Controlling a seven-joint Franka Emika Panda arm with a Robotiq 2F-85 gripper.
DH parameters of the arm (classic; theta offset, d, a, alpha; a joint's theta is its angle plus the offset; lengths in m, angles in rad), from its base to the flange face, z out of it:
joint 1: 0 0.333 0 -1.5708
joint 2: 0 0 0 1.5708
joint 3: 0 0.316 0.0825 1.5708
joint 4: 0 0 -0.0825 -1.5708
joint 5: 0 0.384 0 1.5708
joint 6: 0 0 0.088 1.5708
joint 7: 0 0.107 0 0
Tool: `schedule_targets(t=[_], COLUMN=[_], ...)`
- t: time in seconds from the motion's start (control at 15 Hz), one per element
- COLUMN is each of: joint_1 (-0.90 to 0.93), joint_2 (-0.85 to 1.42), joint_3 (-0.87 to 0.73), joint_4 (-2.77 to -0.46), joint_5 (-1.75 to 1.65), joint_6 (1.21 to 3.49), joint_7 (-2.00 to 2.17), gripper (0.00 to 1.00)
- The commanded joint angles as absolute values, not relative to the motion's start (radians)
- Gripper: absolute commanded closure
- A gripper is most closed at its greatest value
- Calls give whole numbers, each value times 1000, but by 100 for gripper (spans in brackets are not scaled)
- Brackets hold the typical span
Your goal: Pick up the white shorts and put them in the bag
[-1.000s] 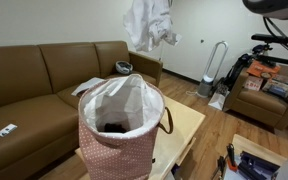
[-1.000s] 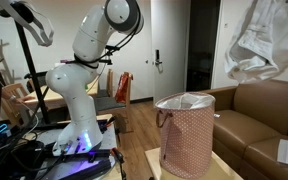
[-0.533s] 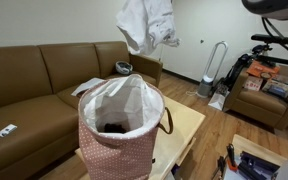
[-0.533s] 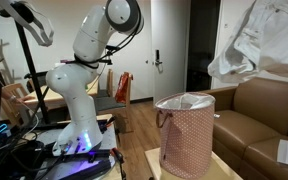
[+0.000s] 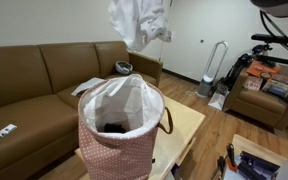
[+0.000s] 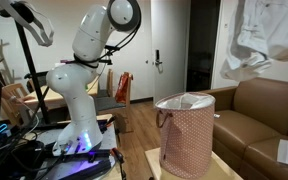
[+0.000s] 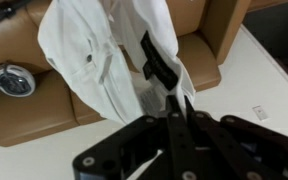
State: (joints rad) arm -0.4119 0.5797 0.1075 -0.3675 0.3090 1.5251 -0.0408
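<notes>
The white shorts (image 5: 139, 22) need to go to my left next, over the bag's opening (image 5: 124, 108) for release, because they still hang off to the right of the bag as I face it.
The white shorts (image 5: 139, 22) hang high in the air, above and a little behind the bag. They also show at the top right of an exterior view (image 6: 264, 35). In the wrist view the shorts (image 7: 94, 60) dangle from my gripper (image 7: 162, 75), whose black fingers are shut on the cloth. The bag (image 5: 122, 128) is a pink dotted hamper with a white liner and brown handles, standing open on the light wooden table (image 5: 184, 130). It also shows in an exterior view (image 6: 186, 135). Something dark lies at its bottom.
A brown couch (image 5: 34, 90) stands behind the table, with a small object (image 5: 6, 129) on its seat. The same couch (image 6: 274, 115) shows behind the bag. A round grey helmet (image 7: 14, 80) sits on the couch below the shorts. An armchair with boxes (image 5: 266, 88) is far right.
The shorts have swung and moved sideways in the air, toward the left in one exterior view, while staying high above the bag. The bag has not moved.
</notes>
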Motion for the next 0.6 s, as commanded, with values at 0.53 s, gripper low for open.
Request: schedule_targets(t=[0.53], joint_1=[-283], joint_2=[586], joint_3=[115], joint_4=[-355], joint_5=[302], joint_6=[1280], joint_7=[-94], gripper=[99])
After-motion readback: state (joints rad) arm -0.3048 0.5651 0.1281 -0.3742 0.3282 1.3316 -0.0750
